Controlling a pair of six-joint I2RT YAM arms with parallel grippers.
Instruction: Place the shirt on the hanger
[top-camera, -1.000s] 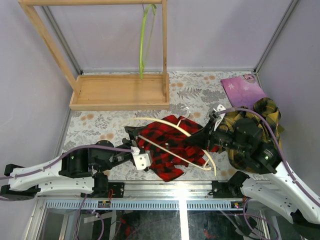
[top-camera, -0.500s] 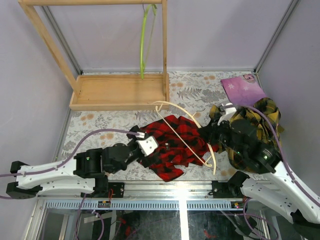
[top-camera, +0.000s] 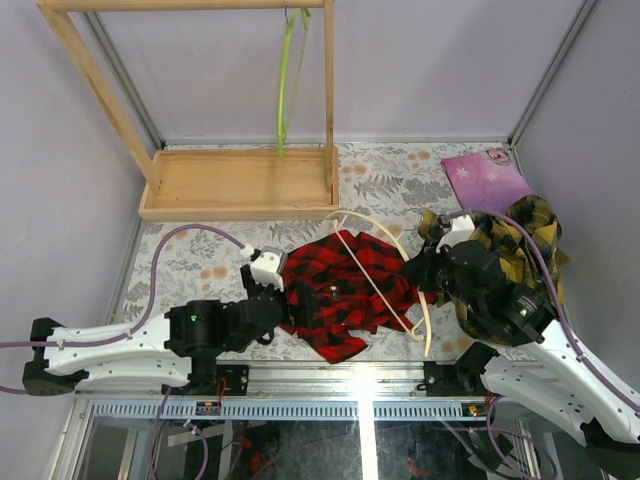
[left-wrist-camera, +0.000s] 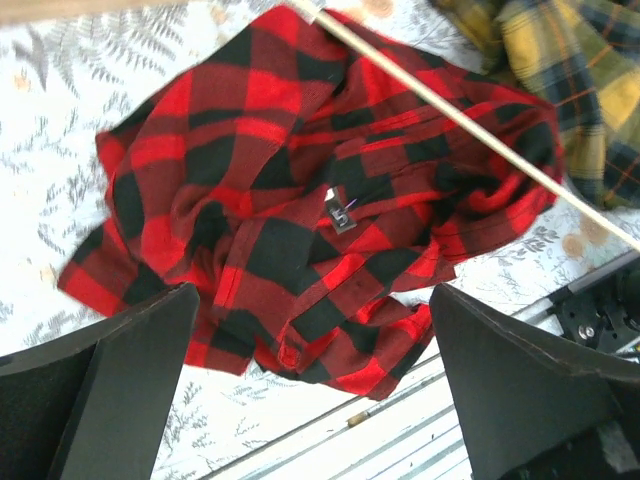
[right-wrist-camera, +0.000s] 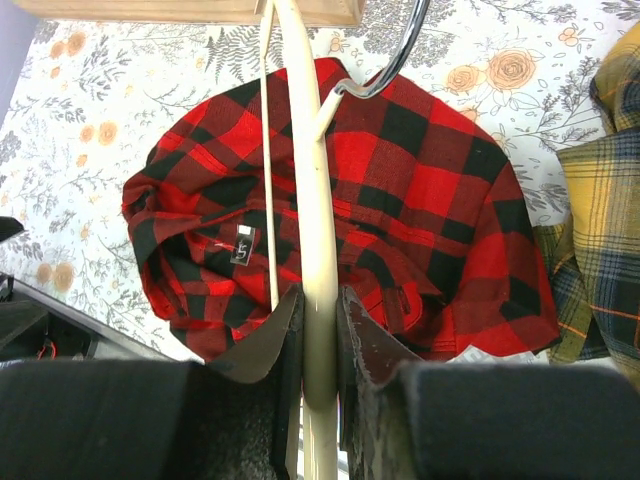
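Observation:
A fold of shirt (top-camera: 340, 290) stands up beside the label below my open fingers. Next, my left gripper lowers with a slight turn onto that fold.
The red-and-black plaid shirt (top-camera: 340, 290) lies crumpled on the floral table; it fills the left wrist view (left-wrist-camera: 300, 200) and the right wrist view (right-wrist-camera: 400, 200). My right gripper (top-camera: 418, 272) is shut on the cream hanger (top-camera: 385, 250) and holds it over the shirt; its curved arm (right-wrist-camera: 318, 200) sits between the jaws, thin bar to the left, metal hook (right-wrist-camera: 385, 60) above. My left gripper (top-camera: 268, 272) is open and empty at the shirt's left edge, its fingers (left-wrist-camera: 120, 380) wide apart above the cloth.
A wooden rack (top-camera: 235, 180) stands at the back left with a lime-green hanger (top-camera: 288, 80) on its top bar. A yellow-and-dark plaid shirt (top-camera: 525, 240) lies at the right under the right arm. A purple sheet (top-camera: 485, 180) lies at the back right.
My left gripper has moved down, at the shirt's left edge. The right gripper has turned the hanger, so its far end moved right and back over the shirt.

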